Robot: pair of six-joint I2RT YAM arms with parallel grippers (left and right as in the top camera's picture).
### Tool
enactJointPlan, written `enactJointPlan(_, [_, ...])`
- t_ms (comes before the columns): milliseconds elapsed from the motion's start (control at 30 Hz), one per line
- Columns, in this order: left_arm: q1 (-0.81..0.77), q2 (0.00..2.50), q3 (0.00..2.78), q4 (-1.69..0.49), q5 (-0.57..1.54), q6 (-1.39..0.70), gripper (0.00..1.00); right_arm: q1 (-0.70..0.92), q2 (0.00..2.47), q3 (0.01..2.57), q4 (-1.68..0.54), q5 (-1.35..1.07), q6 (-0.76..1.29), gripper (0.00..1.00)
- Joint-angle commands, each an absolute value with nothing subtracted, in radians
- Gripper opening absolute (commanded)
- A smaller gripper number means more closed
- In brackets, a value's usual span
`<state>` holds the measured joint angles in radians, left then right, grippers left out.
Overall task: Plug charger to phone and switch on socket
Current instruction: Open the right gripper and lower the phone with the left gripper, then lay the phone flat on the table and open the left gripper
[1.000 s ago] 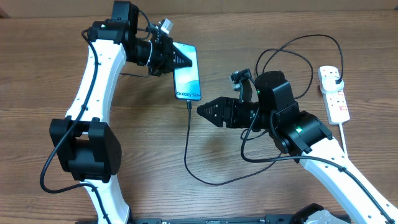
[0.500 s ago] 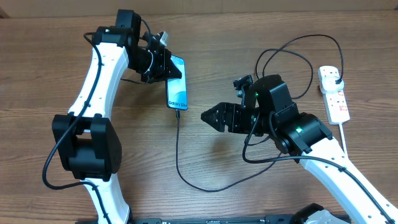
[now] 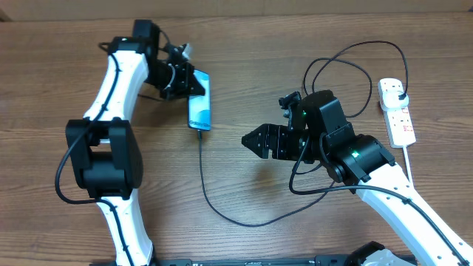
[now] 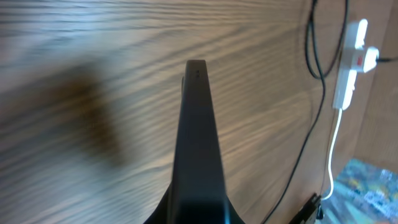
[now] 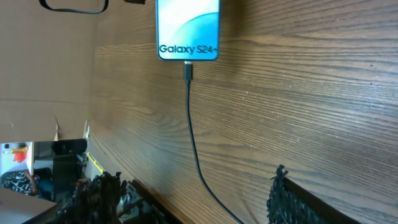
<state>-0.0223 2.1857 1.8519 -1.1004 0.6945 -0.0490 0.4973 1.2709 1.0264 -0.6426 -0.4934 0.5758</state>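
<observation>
The left gripper brings the phone [image 3: 199,109] down onto the bare wood below next and releases, as the charger's tip already sits in the phone's lower end.
The phone [image 3: 199,109] is lifted and tilted at the left of the table, with my left gripper [image 3: 191,90] shut on its upper part. The left wrist view shows the phone [image 4: 198,130] edge-on as a dark slab between the jaws. The charger [image 3: 209,193], a thin black cable, has its tip in the phone's lower end [image 5: 188,70]. It loops over the wood and runs on to the white socket [image 3: 397,114] at the far right. My right gripper [image 3: 248,140] stands open right of the phone, holding nothing. The cable [image 5: 194,140] lies on the table, below its fingers [image 5: 283,186] and to their left.
The socket's white cord [image 3: 407,159] runs down along the right edge. More black cable loops [image 3: 336,66] lie behind my right arm. A crumpled bag [image 3: 380,257] sits at the bottom right corner. Clutter [image 5: 37,168] lies beyond the table edge in the right wrist view.
My left arm has swung the phone to the left, and the plugged cable has trailed along with it. My right gripper has opened wider and drawn slightly back to the right.
</observation>
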Motion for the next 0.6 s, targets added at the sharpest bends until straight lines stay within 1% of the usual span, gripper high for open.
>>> enactJointPlan(0, [0.019, 2.222, 1.852, -1.103, 0.71, -0.022, 0.04, 0.492, 1.272, 1.033, -0.641, -0.479, 0.567, 0.78])
enactJointPlan(333, [0.024, 2.368, 1.852, -1.097, 0.726, -0.021, 0.04, 0.492, 1.272, 1.033, -0.657, -0.475, 0.567, 0.78])
enactJointPlan(567, [0.023, 2.376, 1.852, -1.091, 0.724, 0.005, 0.04, 0.492, 1.272, 1.033, -0.664, -0.462, 0.567, 0.78])
